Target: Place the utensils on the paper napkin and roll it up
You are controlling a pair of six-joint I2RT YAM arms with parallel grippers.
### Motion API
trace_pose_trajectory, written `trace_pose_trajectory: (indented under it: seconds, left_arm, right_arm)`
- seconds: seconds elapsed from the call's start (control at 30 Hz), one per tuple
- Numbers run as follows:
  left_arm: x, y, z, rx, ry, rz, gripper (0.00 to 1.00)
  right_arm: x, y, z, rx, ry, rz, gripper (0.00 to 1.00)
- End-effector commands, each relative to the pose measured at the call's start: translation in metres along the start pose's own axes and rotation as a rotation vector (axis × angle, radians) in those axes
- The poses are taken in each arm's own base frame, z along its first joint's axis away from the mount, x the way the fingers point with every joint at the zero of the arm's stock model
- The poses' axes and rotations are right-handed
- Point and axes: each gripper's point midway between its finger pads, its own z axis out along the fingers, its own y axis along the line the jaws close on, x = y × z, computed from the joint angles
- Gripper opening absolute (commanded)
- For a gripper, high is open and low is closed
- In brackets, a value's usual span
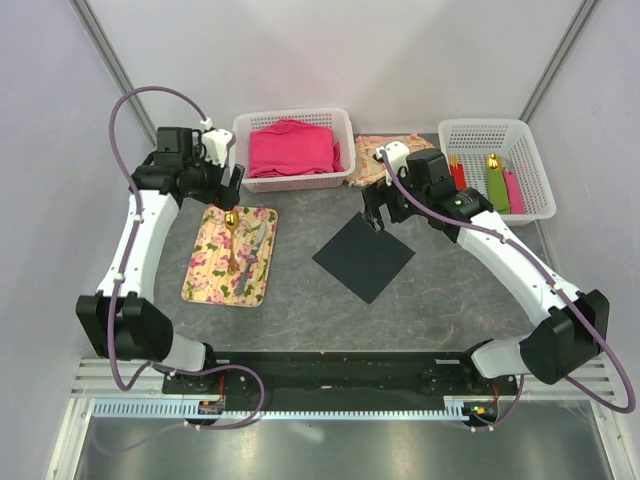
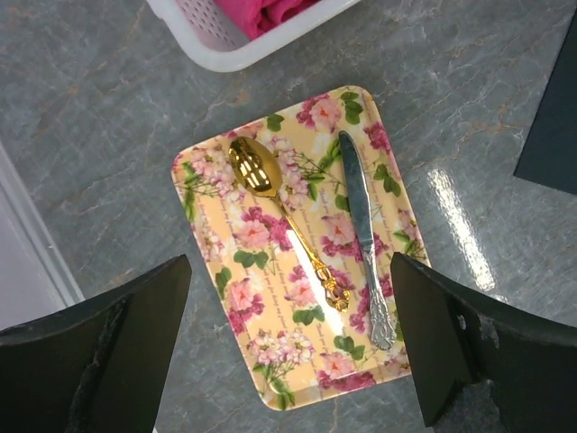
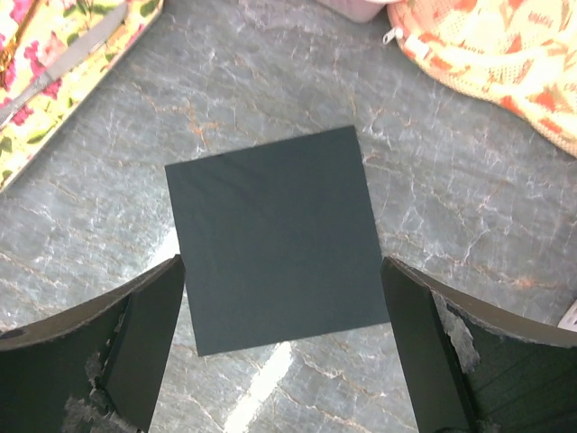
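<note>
My left gripper moves down and back onto the knife's handle point(image 1: 245, 276) next, which lies below it and nearer my base, with the napkin point(image 1: 363, 256) still bare.
A gold spoon point(image 2: 284, 221) and a silver knife point(image 2: 363, 234), the utensils, lie side by side on a floral mat point(image 2: 225, 262) at the table's left point(image 1: 205, 275). My left gripper point(image 2: 288, 271) hangs open above the mat's far end point(image 1: 232, 190), holding nothing. The paper napkin point(image 1: 363, 256), a black square sheet, lies flat and bare in the middle of the table. My right gripper point(image 3: 282, 266) hovers open over the napkin point(image 3: 275, 239), near its far corner point(image 1: 375, 215), with nothing between its fingers.
A white basket point(image 1: 240, 130) with pink cloth point(image 1: 293, 150) stands behind the mat. A second white basket point(image 1: 445, 150) at the back right holds red, green and pink rolls point(image 1: 497, 185). A floral fabric bundle point(image 1: 375, 155) lies between the baskets. Walls close in on both sides.
</note>
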Motion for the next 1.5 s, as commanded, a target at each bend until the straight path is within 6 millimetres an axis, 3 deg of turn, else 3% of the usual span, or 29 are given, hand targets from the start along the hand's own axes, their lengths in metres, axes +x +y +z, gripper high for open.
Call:
trace_pose_trajectory:
  seconds: [0.0, 0.1, 0.17, 0.2, 0.23, 0.33, 0.47, 0.63, 1.0, 1.27, 1.47]
  left_arm:
    - [0.028, -0.022, 0.021, 0.058, 0.130, -0.071, 0.99]
    - [0.054, -0.048, 0.036, 0.082, 0.208, -0.048, 0.95]
    - [0.079, -0.053, 0.045, 0.051, 0.292, -0.025, 0.89]
    - [0.085, -0.059, 0.049, 0.049, 0.318, -0.008, 0.85]
    - [0.099, -0.062, 0.055, 0.048, 0.364, -0.010, 0.74]
    - [0.119, -0.072, 0.063, 0.049, 0.436, -0.039, 0.61]
    - [0.136, -0.084, 0.071, 0.063, 0.491, -0.061, 0.53]
    - [0.156, -0.086, 0.080, 0.050, 0.546, -0.076, 0.47]
    - [0.169, -0.091, 0.108, 0.030, 0.542, -0.125, 0.43]
    - [0.182, -0.079, 0.119, -0.074, 0.548, -0.133, 0.40]
    - [0.193, -0.085, 0.123, -0.052, 0.566, -0.146, 0.32]
  right_arm:
    - [0.002, 0.004, -0.006, -0.028, 0.002, -0.020, 0.98]
    - [0.009, 0.008, -0.007, -0.046, 0.006, -0.019, 0.98]
    - [0.011, 0.008, -0.007, -0.046, 0.009, -0.018, 0.98]
    - [0.011, 0.008, -0.007, -0.048, 0.008, -0.019, 0.98]
    - [0.011, 0.008, -0.006, -0.048, 0.010, -0.019, 0.99]
    - [0.011, 0.009, -0.005, -0.056, 0.011, -0.018, 0.98]
    - [0.015, 0.010, -0.005, -0.058, 0.016, -0.018, 0.98]
    - [0.020, 0.009, -0.005, -0.054, 0.022, -0.020, 0.98]
    - [0.023, 0.009, -0.001, -0.057, 0.031, -0.015, 0.98]
    - [0.025, 0.007, 0.001, -0.055, 0.038, -0.013, 0.98]
    - [0.026, 0.006, 0.003, -0.053, 0.042, -0.013, 0.98]
